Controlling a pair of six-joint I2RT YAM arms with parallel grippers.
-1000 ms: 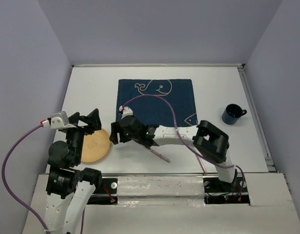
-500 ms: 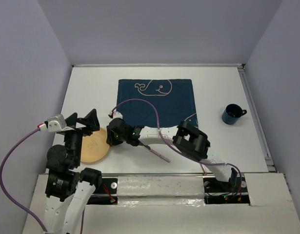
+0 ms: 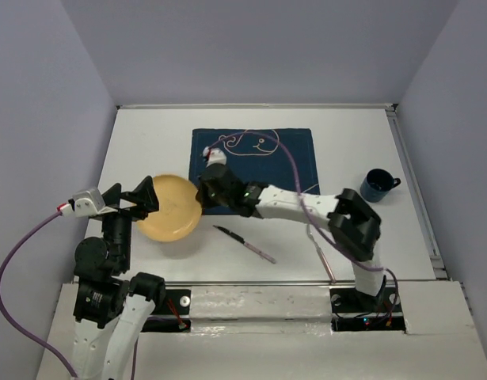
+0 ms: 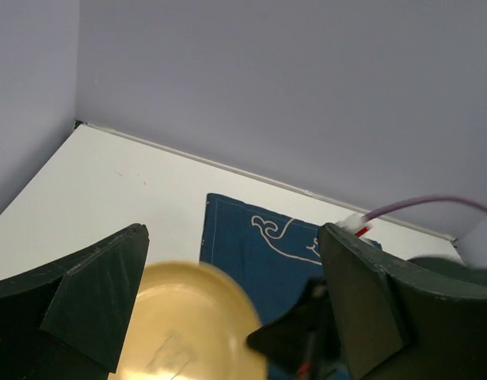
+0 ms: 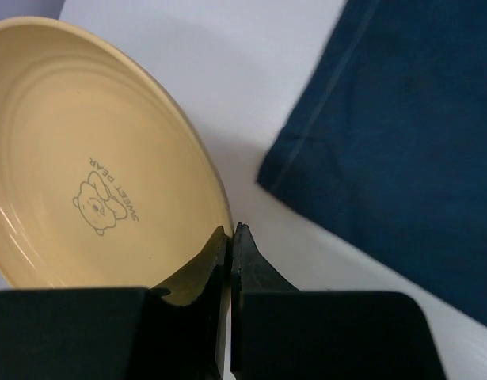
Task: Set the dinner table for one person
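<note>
The placemat's empty middle is to the right of my right gripper in the top view, so my right gripper will next carry the plate point(image 3: 168, 210) over it, lower and release it.
A yellow plate point(image 3: 168, 210) with a small bear print point(image 5: 100, 202) hangs tilted just left of the dark blue whale placemat point(image 3: 255, 158) on the white dinner table point(image 3: 148, 142). My right gripper point(image 3: 202, 198) is shut on the plate's right rim point(image 5: 224, 222), one finger inside the dish and one outside. The left gripper point(image 3: 140, 198) stands open beside the plate's left edge, holding nothing. In the left wrist view the plate point(image 4: 188, 324) shows between the wide-apart fingers point(image 4: 93, 293), with the placemat point(image 4: 259, 245) behind it.
A dark blue mug point(image 3: 378, 184) stands at the right of the table. A knife with a dark blade and a pinkish handle point(image 3: 243, 244) lies near the front edge, and a thin pinkish utensil point(image 3: 321, 253) lies further right. A metal rail point(image 3: 413, 190) runs along the right side.
The right gripper has closed on the plate's rim and carried it up and to the right, from the near left edge toward the placemat. The left gripper has stayed open.
</note>
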